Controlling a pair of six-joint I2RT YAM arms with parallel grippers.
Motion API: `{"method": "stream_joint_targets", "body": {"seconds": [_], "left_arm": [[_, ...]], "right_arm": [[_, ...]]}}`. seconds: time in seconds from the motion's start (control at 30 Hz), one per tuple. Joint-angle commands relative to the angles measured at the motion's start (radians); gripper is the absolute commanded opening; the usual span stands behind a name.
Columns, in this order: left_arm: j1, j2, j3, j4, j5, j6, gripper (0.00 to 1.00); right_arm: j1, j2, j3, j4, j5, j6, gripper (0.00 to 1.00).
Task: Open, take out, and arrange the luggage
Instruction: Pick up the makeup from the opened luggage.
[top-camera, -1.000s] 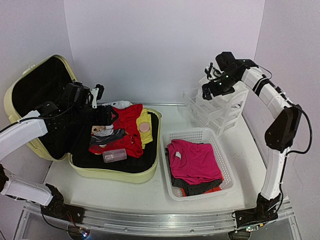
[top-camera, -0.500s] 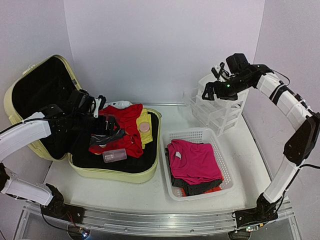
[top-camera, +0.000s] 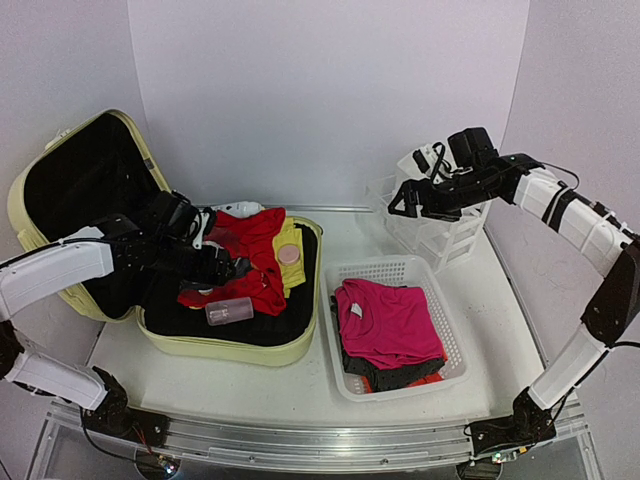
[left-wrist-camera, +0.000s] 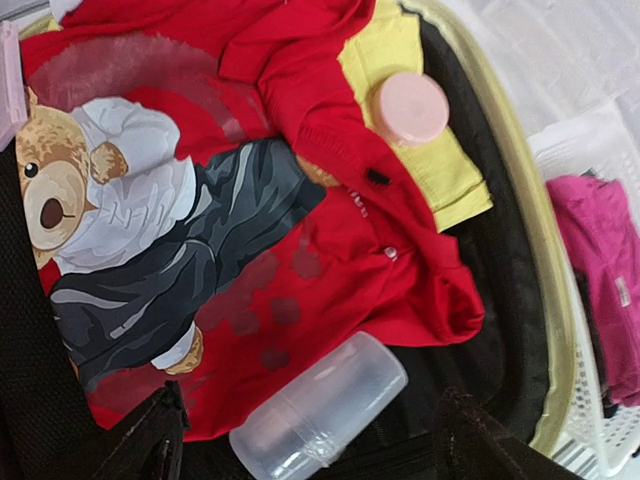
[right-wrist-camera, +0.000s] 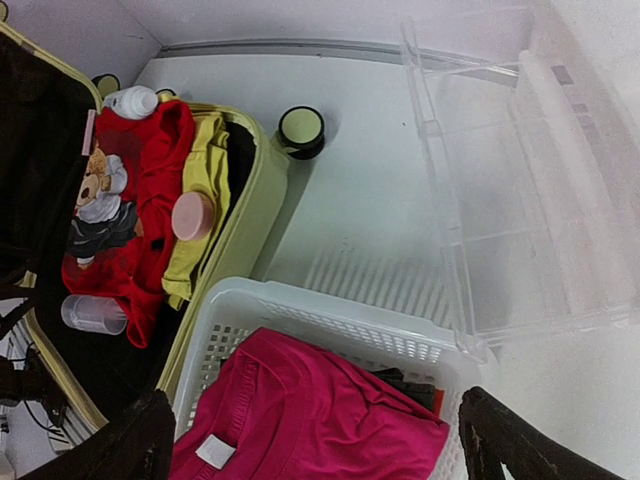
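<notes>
My open left gripper comes down onto the body of the clear bottle (top-camera: 230, 311) (left-wrist-camera: 320, 408) next, with a finger on each side, because the bottle still lies beneath the fingers.
The luggage (top-camera: 230, 350), a pale yellow-green suitcase, lies open at the left with its black-lined lid (top-camera: 80, 190) standing up. Inside are a red teddy-bear shirt (left-wrist-camera: 230, 200), a yellow garment (left-wrist-camera: 420, 150), a pink round jar (left-wrist-camera: 410, 108) and a clear plastic bottle (left-wrist-camera: 320, 408). My left gripper (left-wrist-camera: 320, 450) hovers open low over the clothes, its fingers still above and short of the clear bottle. High at the right my right gripper (right-wrist-camera: 320, 450) stands open and empty, above the far end of the basket.
A white mesh basket (top-camera: 400, 272) holding a magenta shirt (top-camera: 390, 320) over dark clothes stands right of the suitcase. A clear drawer organizer (top-camera: 440, 225) sits at the back right. A white bottle (right-wrist-camera: 133, 101) and a wheel with a yellow-green hub are by the suitcase's far edge.
My left gripper has come forward and down over the red shirt towards the clear bottle. The right arm's elbow has swung out to the right, its gripper coming slightly forward.
</notes>
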Motion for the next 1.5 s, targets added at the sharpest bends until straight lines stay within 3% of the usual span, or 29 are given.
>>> {"method": "stream_joint_targets", "body": {"seconds": [0.0,0.07,0.17,0.33,0.6,0.73,0.87,1.07,1.27,1.37,1.47], "left_arm": [[0.001,0.061,0.04,-0.021,-0.022,0.038,0.78],[-0.007,0.07,0.039,-0.024,0.011,0.077,0.79],[-0.036,0.067,0.016,-0.031,0.126,0.2,0.93],[-0.07,0.105,0.016,-0.057,0.093,0.371,0.99],[-0.099,0.258,0.068,-0.111,0.037,0.538,0.91],[-0.1,0.295,0.076,-0.115,-0.022,0.539,0.76],[-0.101,0.303,0.131,-0.154,-0.039,0.482,0.57],[-0.1,0.182,0.195,-0.126,0.035,0.323,0.48],[-0.06,0.141,0.257,-0.006,0.131,0.055,0.46],[0.003,0.135,0.233,0.112,0.231,-0.151,0.46],[0.048,0.125,0.123,0.369,0.399,-0.361,0.46]], "right_arm": [[0.029,-0.043,-0.016,0.082,-0.037,0.017,0.98],[0.032,-0.043,-0.019,0.083,-0.043,0.019,0.98],[0.035,-0.043,-0.024,0.083,-0.057,0.014,0.98],[0.039,-0.04,-0.014,0.086,-0.076,0.017,0.98],[0.042,-0.063,-0.02,0.088,-0.058,0.032,0.98],[0.044,-0.069,-0.023,0.087,-0.056,0.038,0.98],[0.045,-0.068,-0.023,0.087,-0.067,0.047,0.98],[0.077,-0.021,-0.016,0.128,-0.184,0.108,0.98],[0.194,0.025,-0.058,0.339,-0.312,0.299,0.98],[0.25,0.029,-0.106,0.49,-0.338,0.387,0.98],[0.314,0.037,-0.123,0.575,-0.327,0.412,0.98]]}}
